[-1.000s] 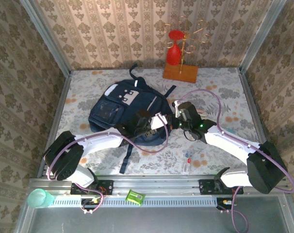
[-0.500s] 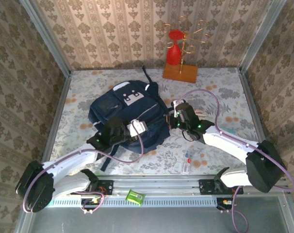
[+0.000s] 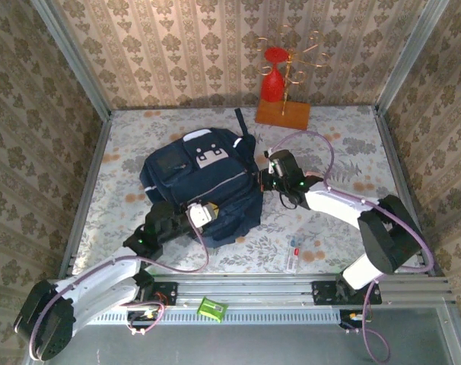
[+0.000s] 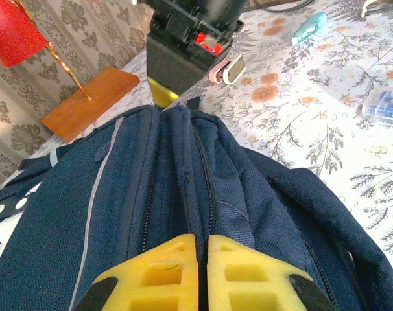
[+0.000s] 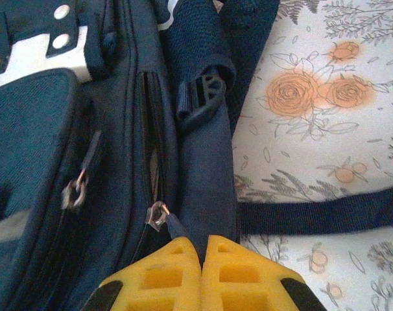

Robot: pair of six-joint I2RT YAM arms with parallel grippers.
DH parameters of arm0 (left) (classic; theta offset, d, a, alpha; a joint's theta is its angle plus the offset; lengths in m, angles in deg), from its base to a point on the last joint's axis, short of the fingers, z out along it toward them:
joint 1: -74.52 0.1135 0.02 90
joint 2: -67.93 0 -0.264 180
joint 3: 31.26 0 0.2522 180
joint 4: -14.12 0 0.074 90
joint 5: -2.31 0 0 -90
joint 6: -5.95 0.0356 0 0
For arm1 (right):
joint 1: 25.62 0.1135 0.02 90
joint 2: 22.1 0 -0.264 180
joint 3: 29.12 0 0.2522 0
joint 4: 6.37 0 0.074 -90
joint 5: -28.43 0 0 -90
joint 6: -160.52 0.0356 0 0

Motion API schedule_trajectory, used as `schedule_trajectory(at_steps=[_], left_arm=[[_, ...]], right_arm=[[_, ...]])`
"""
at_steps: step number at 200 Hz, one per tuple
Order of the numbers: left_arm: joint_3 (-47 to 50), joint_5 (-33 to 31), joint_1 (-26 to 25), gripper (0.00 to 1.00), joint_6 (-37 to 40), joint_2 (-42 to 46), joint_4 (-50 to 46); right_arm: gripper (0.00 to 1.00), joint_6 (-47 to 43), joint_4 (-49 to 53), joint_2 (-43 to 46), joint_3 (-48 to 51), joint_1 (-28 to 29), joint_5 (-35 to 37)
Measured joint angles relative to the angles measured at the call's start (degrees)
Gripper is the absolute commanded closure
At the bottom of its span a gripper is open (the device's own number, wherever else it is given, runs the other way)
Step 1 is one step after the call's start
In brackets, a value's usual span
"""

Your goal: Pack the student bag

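Note:
My right gripper moves outward along the bag's side toward the slit's far end (image 5: 147,78) next and releases the pull, since the zipper slit runs on past the slider (image 5: 159,216).
The student bag (image 3: 208,179), dark navy with a grey-white front patch, lies in the middle of the table. My left gripper (image 3: 214,211) is at its near edge. In the left wrist view the left gripper (image 4: 202,243) is shut, with a ridge of the student bag (image 4: 183,188) next to a zipper pinched between its yellow fingers. My right gripper (image 3: 261,181) is at the bag's right side. In the right wrist view the right gripper (image 5: 203,243) is shut on a dark zipper pull that hangs from a metal slider (image 5: 159,216).
A wooden stand (image 3: 282,114) carrying a red object (image 3: 272,80) sits at the back wall. A small clear and blue item (image 3: 294,252) lies near the front edge on the right. A bag strap (image 5: 320,217) trails across the flowered cloth. A green thing (image 3: 212,308) sits on the front rail.
The left arm has drawn back toward the near left, still gripping the bag. The bag has turned. The right gripper has moved left and farther back along the bag's side.

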Motion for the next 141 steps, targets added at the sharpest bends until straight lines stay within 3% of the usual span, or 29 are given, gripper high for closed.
schedule_trajectory(at_steps=[141], left_arm=[[0.7,4.7,2.7,1.0,-0.6,-0.9,2.5]], right_arm=[[1.0,0.0,-7.9,-14.9,-11.0,-1.6,-2.2]])
